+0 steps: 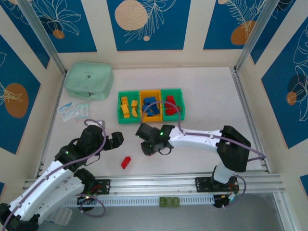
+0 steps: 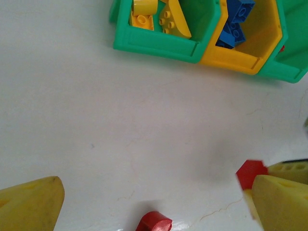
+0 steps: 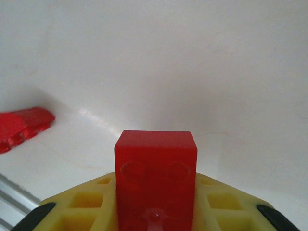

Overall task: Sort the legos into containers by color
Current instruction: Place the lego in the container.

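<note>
The green bin with red legos is farther outward. My right gripper will raise the red brick point(image 3: 156, 175) next, then carry it outward over the red legos and release it.
Three joined bins stand at the back middle: a green bin point(image 1: 127, 107) with yellow legos point(image 2: 166, 19), an orange-yellow bin point(image 1: 150, 107) with blue legos point(image 2: 236, 24), and a green bin point(image 1: 171, 106) with red legos. A loose red lego point(image 1: 126, 162) lies on the table in front of them, also visible as the red lego point(image 2: 154, 222) low between the spread fingers of my left gripper point(image 2: 154, 204) and as the red lego point(image 3: 21, 125) at the left edge. My left gripper point(image 1: 115, 139) is open and holds nothing. My right gripper point(image 1: 147, 143) is shut on a red brick point(image 3: 156, 175), well above the table.
A mint-green zip pouch point(image 1: 89, 81) lies at the back left, with small clear packets point(image 1: 72, 110) in front of it. An aluminium rail point(image 1: 192, 183) runs along the near edge. The right gripper's brick point(image 2: 250, 172) sits between its two fingers.
</note>
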Controlling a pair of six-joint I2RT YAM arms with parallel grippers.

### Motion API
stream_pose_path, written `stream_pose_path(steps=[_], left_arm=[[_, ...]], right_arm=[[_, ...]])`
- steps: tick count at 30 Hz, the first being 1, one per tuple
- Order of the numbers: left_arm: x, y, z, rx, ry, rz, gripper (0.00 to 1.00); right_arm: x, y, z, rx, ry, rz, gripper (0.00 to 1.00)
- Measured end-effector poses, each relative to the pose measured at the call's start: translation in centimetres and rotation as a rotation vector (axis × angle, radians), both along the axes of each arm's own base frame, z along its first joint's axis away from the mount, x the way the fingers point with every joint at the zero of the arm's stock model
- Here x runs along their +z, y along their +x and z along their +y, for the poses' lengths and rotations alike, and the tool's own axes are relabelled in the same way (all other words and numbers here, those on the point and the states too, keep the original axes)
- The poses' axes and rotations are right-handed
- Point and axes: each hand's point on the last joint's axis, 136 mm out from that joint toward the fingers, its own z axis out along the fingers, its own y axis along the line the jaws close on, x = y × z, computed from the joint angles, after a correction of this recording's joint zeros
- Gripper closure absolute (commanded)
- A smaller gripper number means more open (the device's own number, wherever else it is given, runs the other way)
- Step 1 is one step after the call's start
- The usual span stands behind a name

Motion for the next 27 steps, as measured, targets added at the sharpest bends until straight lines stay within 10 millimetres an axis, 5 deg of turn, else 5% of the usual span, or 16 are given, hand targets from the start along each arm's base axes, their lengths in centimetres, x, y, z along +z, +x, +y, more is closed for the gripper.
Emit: stream_pose_path(steps=[5,15,21,27], left_arm=[[0.3,0.8,-0.9,-0.028,0.001,-0.003,0.01],[1.1,3.3,-3.4,-0.073,-0.016,-0.026,0.01],[1.4,4.6,-4.5,-0.097,-0.02,-0.04,0.01],[1.8,5.5,-5.0,-0.101,-0.028,-0.058,0.01]], right_arm=[[2.0,4.1,-3.4,-0.127,0.011,-0.028,0.78],[5.9,15.5,-10.2,-0.398,0.046,-0.146,0.78],[5.1,22.0,-12.3,-0.472,0.016,-0.181,0.78],[3.1,26.7,-12.2,-0.464,-0.018,-0.188,0.59]])
